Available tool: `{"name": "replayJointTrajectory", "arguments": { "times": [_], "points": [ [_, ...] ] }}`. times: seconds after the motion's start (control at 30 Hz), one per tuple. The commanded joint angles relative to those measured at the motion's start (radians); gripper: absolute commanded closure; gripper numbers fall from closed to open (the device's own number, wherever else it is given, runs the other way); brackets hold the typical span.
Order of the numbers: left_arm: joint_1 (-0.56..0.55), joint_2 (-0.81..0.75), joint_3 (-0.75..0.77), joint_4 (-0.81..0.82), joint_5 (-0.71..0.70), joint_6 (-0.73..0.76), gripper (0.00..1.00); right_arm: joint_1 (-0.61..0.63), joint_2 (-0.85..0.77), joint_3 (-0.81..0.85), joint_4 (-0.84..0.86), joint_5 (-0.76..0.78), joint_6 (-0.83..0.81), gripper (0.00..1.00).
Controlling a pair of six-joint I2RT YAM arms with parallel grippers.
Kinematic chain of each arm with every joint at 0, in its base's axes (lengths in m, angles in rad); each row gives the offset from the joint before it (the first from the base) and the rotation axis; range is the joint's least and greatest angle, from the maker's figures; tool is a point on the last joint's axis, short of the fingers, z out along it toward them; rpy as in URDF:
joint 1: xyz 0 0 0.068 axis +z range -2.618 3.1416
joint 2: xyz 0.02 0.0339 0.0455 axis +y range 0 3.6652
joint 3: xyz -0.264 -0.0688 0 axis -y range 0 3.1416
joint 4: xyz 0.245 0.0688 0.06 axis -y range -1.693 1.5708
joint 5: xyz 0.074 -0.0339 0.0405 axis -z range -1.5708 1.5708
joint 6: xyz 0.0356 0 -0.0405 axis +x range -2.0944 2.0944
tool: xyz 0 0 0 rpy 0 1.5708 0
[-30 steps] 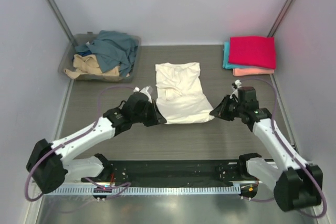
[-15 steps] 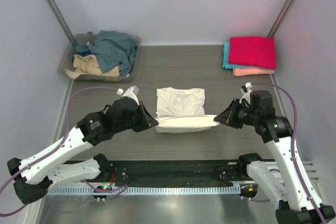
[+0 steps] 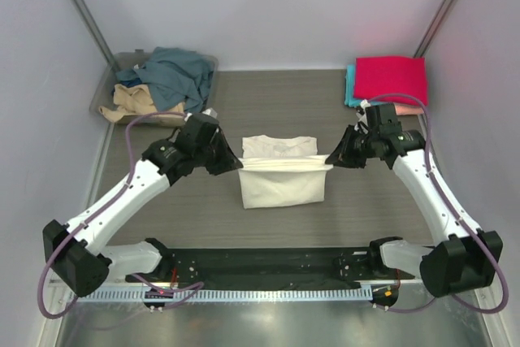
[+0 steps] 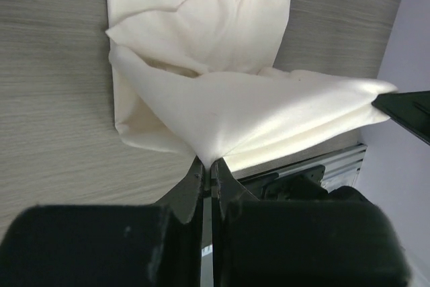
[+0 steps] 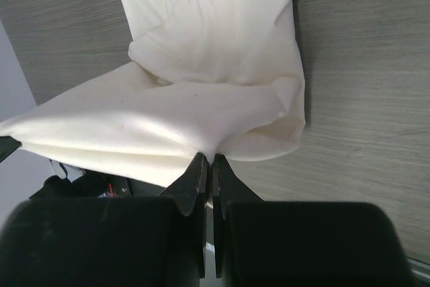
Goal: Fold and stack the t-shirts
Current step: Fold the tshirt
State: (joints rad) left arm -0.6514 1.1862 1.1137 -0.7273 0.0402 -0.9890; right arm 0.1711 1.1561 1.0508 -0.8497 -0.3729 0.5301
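My right gripper carries the hem corner outward and down to the collar edge's corner nearest the stack (image 3: 312,141) next and releases it, since the collar lies uncovered.
The cream t-shirt (image 3: 280,175) lies mid-table, its near hem lifted and stretched between both grippers above its collar half. My left gripper (image 3: 237,165) is shut on the hem's left corner; the pinch shows in the left wrist view (image 4: 208,162), with the cream cloth (image 4: 222,92) fanning out from it. My right gripper (image 3: 331,160) is shut on the right corner, seen in the right wrist view (image 5: 207,158) with the shirt (image 5: 201,92) draped ahead. A folded stack sits far right: magenta-red shirt (image 3: 390,79) on top, teal (image 3: 350,85) and salmon-pink (image 3: 406,110) edges beneath.
A clear plastic bin (image 3: 110,93) at the far left holds a crumpled slate-blue shirt (image 3: 175,71) and a tan shirt (image 3: 138,101). Grey walls close in left, right and back. A black rail (image 3: 260,266) runs along the near edge.
Both grippers have carried the cream shirt's near hem up and away from the near edge, over its collar half. The arms have stretched farther out over the table.
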Motion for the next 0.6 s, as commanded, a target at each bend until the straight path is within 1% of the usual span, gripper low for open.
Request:
{"name": "replayJointTrajectory", "arguments": {
  "times": [0.0,0.1,0.23,0.33,0.37,0.4,0.5,0.53,0.57],
  "points": [
    [0.091,0.044,0.058,-0.011,0.053,0.093,1.00,-0.012,0.057,0.080,0.067,0.118,-0.053,0.99],
    [0.148,0.098,0.081,0.006,0.108,0.124,1.00,-0.016,0.143,0.138,0.087,0.126,-0.055,0.99],
    [0.211,0.234,0.123,0.054,0.182,0.162,1.00,-0.024,0.249,0.207,0.118,0.134,-0.056,0.99],
    [0.240,0.321,0.190,0.054,0.216,0.203,1.00,-0.024,0.347,0.264,0.138,0.135,-0.058,0.99],
    [0.246,0.381,0.227,0.055,0.219,0.211,1.00,-0.025,0.372,0.278,0.143,0.138,-0.058,0.99],
    [0.260,0.407,0.242,0.052,0.222,0.214,1.00,-0.025,0.423,0.305,0.159,0.140,-0.055,0.99],
    [0.291,0.524,0.317,0.058,0.227,0.222,1.00,-0.027,0.511,0.368,0.196,0.134,-0.047,0.99],
    [0.298,0.553,0.340,0.058,0.233,0.224,1.00,-0.027,0.572,0.388,0.199,0.129,-0.048,0.99],
    [0.303,0.614,0.362,0.057,0.237,0.231,1.00,-0.027,0.609,0.409,0.202,0.123,-0.047,0.99]
  ]
}}
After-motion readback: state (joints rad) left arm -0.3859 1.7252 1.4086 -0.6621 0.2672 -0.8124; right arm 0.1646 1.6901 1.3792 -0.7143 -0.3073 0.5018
